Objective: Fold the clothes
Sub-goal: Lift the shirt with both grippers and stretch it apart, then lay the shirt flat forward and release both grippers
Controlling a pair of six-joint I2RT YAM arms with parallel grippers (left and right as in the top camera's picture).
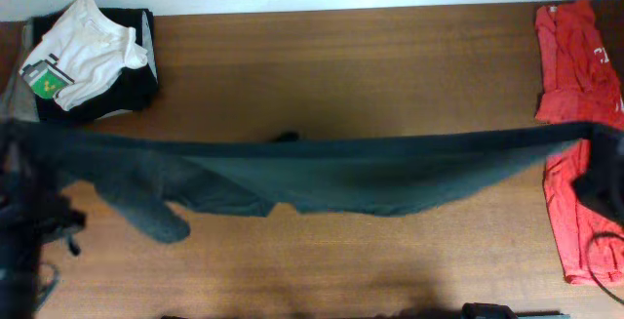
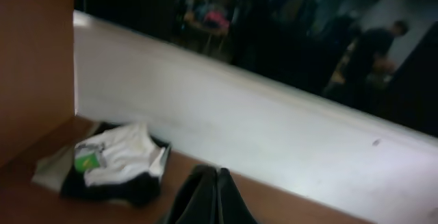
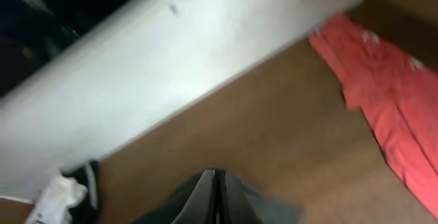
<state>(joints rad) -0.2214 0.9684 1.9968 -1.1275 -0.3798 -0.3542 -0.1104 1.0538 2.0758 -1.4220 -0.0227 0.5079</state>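
Note:
My left gripper is going to move outward and down next, onto the bare wood next to the pile, and let go of the end of the dark teal T-shirt (image 1: 322, 168).
The dark teal T-shirt (image 1: 322, 168) hangs stretched across the table, held up at both ends, with a sleeve drooping at lower left. No lettering shows on it. My left gripper (image 1: 18, 139) is shut on its left end; in the left wrist view the jaws (image 2: 216, 177) are closed with dark cloth beneath them. My right gripper (image 1: 597, 136) is shut on its right end; in the right wrist view the jaws (image 3: 214, 179) are closed over the dark fabric (image 3: 274, 207). A red T-shirt (image 1: 577, 114) lies flat at the right edge and also shows in the right wrist view (image 3: 383, 87).
A pile of folded clothes, white on black (image 1: 88, 56), sits at the far left corner and shows in the left wrist view (image 2: 113, 162). A white wall (image 2: 274, 128) runs along the table's far edge. Bare wooden table (image 1: 341, 65) lies behind the shirt.

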